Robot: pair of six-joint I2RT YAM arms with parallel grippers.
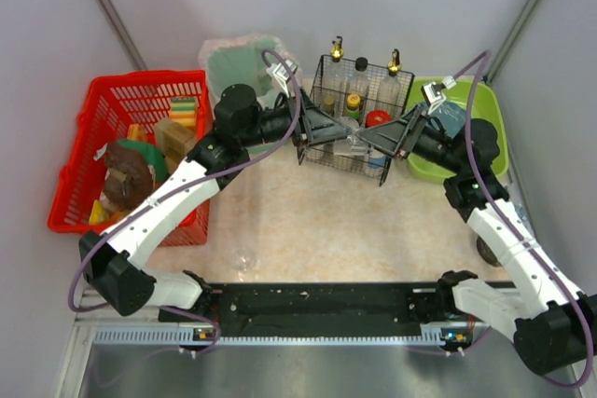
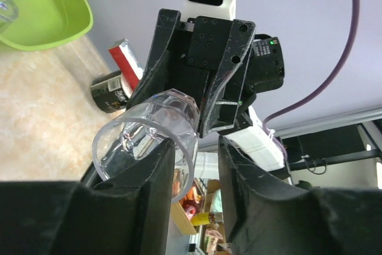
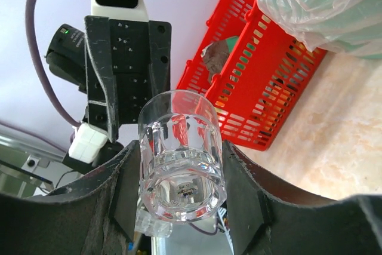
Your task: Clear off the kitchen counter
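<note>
I next need to swing my right gripper to the lime tub of dishware, below it and to its right in the top view, then lower and release the glass inside.
A clear drinking glass (image 3: 179,147) hangs in the air between my two grippers, above the beige marbled kitchen counter (image 1: 317,221). The right gripper (image 3: 181,158) is shut on the glass body, one pad pressed against each side. My left gripper (image 2: 197,153) faces it with its jaws parted. The glass rim (image 2: 146,132) rests against one left finger (image 2: 152,177), and the other finger stands clear of it. From above, the left gripper (image 1: 334,130) and the right gripper (image 1: 375,137) meet in front of the wire caddy.
A red basket (image 1: 103,109) full of items stands at the left. Behind are a bag-lined green bin (image 1: 244,67), a wire caddy (image 1: 359,86) with bottles, and a lime tub (image 1: 485,114). A second small glass (image 1: 244,258) stands near the black rail (image 1: 317,300).
</note>
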